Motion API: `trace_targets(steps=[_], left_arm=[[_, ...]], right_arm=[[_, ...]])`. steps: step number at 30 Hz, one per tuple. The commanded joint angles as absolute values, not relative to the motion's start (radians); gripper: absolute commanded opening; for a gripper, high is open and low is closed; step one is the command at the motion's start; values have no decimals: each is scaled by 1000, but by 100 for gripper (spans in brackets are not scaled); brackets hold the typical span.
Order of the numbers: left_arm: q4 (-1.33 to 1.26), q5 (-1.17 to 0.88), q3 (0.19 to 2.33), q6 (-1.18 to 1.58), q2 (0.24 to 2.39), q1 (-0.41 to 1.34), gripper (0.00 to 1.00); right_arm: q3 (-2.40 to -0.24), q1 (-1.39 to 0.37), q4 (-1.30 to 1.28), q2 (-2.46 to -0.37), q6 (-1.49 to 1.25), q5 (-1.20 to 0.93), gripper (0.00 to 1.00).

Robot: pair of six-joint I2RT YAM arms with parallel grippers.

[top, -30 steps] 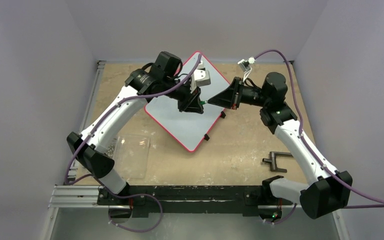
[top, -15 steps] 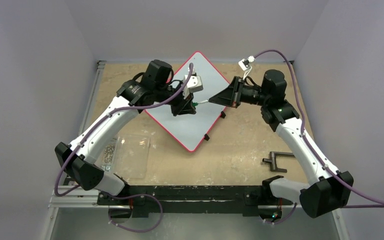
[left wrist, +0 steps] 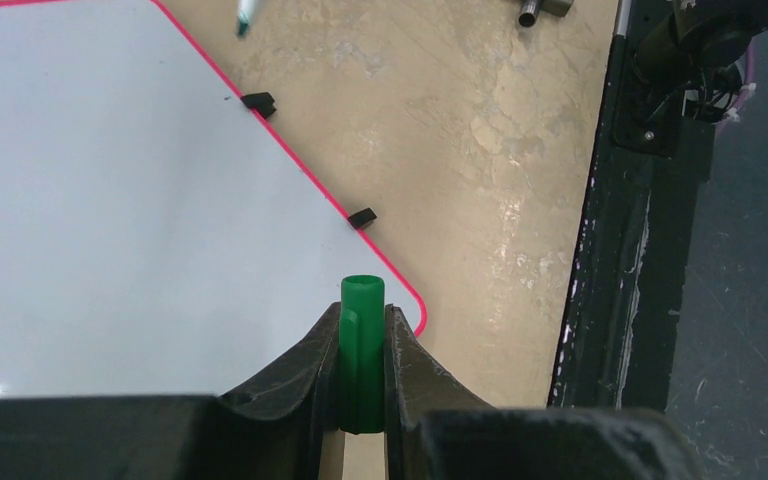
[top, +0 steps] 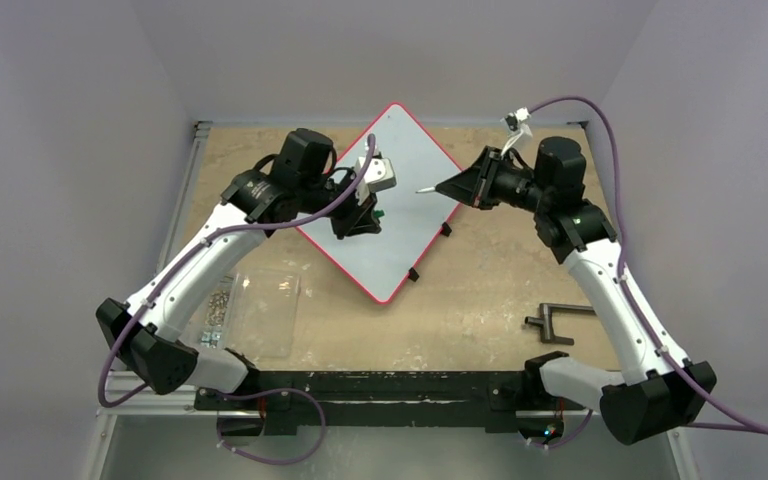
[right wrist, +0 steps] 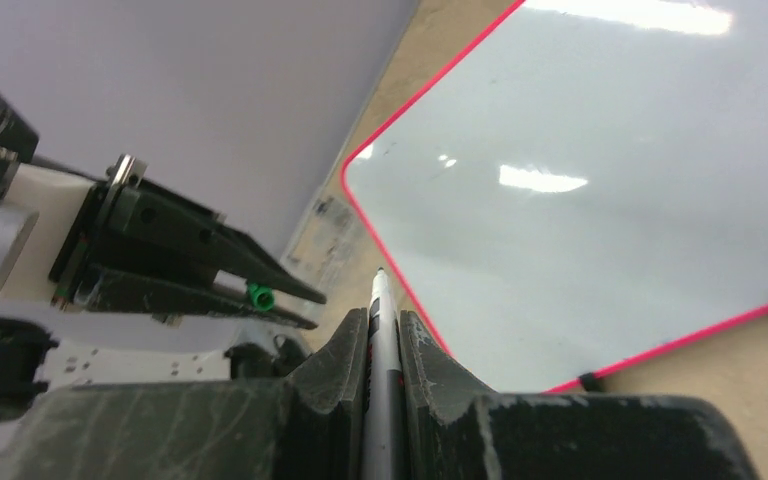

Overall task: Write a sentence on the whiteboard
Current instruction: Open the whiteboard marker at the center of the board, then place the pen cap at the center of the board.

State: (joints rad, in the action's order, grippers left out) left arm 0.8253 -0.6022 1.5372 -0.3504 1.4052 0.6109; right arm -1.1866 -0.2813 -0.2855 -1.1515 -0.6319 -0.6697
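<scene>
The bare table is below my left gripper and to its right in the top view, so my left gripper will lower back past the clips and release the marker cap there.
The whiteboard lies as a red-rimmed diamond at the table's far middle, and also shows in the wrist views. No sentence shows on the part of it that I can see. My left gripper hovers over the board's left half, shut on a green marker cap. To the right, apart from it, my right gripper is shut on a white-and-black marker. The marker's bare tip points left above the board.
Two black clips sit at the board's lower right rim. A clear plastic sheet with small screws beside it lies at the near left. A dark metal tool lies at the near right. A black rail runs along the near edge.
The grippers were together over the board and have drawn apart. The left pulled back left with the green cap; the right drew back right with the marker, its tip now bare.
</scene>
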Motion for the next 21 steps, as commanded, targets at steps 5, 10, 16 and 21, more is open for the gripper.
trace_targets(steps=[5, 10, 16, 21], left_arm=[[754, -514, 1462, -241, 1416, 749, 0], [588, -503, 1411, -95, 1528, 839, 0], [383, -442, 1418, 57, 1743, 960, 0], [267, -381, 1465, 138, 1920, 1002, 0]], right_arm=[[-1253, -272, -349, -1066, -547, -171, 0], [-1308, -266, -337, -1061, -529, 2, 0], [-1366, -267, -335, -1038, -518, 125, 0], [-1370, -267, -335, -1017, -510, 155, 0]])
